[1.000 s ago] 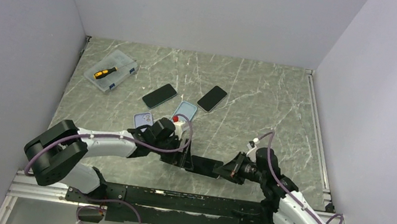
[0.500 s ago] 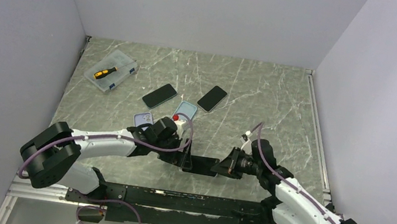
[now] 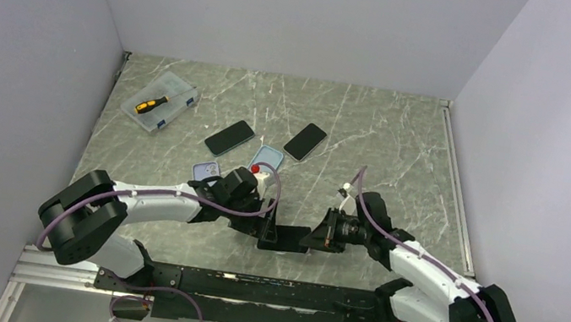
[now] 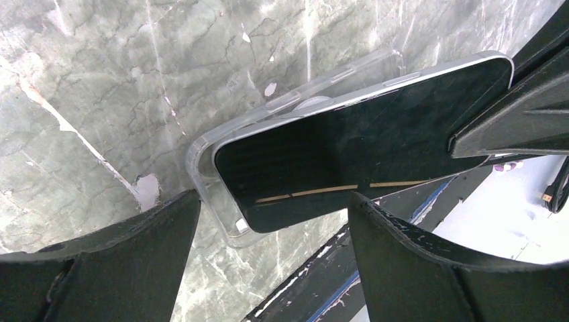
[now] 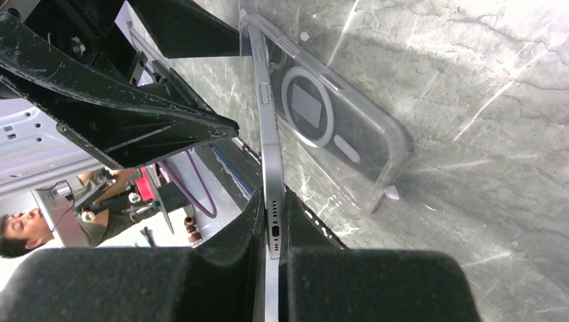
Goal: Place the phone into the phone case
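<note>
The empty end of the clear case (image 5: pixel 372 168) is below my right gripper, so next I need to lower the phone's held end toward it with that gripper and release the phone.
A black-screened phone (image 4: pixel 349 154) with a silver edge (image 5: pixel 268 154) is pinched at its port end by my right gripper (image 5: pixel 272 201), which is shut on it. The clear phone case (image 4: pixel 201 144) lies on the marble table under it, its ring-marked back (image 5: pixel 349 144) showing. The phone is tilted over the case: its far end meets the case's far end and the held end sits above the case. My left gripper (image 4: pixel 274 201) is open, its fingers on either side of that far end without touching it. In the top view the phone (image 3: pixel 287 238) spans between the left gripper (image 3: pixel 267 231) and the right gripper (image 3: pixel 320 236).
Two other dark phones (image 3: pixel 229 137) (image 3: pixel 305 141) and two light blue cases (image 3: pixel 267 158) (image 3: pixel 205 171) lie behind the left arm. A clear box holding an orange screwdriver (image 3: pixel 159 102) sits at the far left. The table's near edge and black rail (image 3: pixel 247 279) are just below the grippers.
My right arm has swung left, carrying the phone toward the left gripper and over the case. The left gripper stays open in nearly the same spot.
</note>
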Motion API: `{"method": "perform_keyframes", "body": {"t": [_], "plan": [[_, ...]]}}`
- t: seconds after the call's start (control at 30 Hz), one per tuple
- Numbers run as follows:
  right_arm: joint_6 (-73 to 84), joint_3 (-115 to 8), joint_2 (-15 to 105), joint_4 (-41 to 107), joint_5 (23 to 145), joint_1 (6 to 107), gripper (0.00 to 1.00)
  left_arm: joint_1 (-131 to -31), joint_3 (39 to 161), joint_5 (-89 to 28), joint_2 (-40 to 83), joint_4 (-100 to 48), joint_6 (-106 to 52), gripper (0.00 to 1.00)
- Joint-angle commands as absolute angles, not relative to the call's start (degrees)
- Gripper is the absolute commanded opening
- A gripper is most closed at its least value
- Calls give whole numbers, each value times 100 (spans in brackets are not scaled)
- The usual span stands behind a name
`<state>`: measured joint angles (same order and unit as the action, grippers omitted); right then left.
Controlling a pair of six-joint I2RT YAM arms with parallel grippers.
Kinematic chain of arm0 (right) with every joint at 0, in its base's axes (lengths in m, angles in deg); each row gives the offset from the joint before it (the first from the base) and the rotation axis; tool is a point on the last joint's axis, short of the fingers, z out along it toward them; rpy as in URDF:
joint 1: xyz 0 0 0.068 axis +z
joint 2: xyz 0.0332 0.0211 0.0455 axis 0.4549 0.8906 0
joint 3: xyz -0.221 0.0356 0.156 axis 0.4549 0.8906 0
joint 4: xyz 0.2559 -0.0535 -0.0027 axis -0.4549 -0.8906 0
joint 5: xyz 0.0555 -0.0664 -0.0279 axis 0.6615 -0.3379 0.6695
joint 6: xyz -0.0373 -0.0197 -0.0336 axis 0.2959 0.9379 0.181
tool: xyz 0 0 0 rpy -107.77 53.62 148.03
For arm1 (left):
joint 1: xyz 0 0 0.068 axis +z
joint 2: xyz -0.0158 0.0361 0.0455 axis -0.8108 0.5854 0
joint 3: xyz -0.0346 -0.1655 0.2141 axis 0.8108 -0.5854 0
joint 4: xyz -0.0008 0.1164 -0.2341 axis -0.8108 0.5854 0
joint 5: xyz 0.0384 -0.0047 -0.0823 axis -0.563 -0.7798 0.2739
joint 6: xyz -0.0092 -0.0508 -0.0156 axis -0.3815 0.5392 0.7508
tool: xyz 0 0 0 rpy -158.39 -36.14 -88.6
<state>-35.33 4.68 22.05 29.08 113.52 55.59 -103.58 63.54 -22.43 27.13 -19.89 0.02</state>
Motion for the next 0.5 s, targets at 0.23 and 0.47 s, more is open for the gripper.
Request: {"method": "perform_keyframes", "body": {"t": [0.23,0.47], "plan": [[-3650,681,2302,2643,10901,5615,0,-10356,6367,-2185,2459,-2030,109,86],[-4178,973,1370,2229,10443,5662,0,-10364,6040,-2353,2082,-1964,417,86]]}}
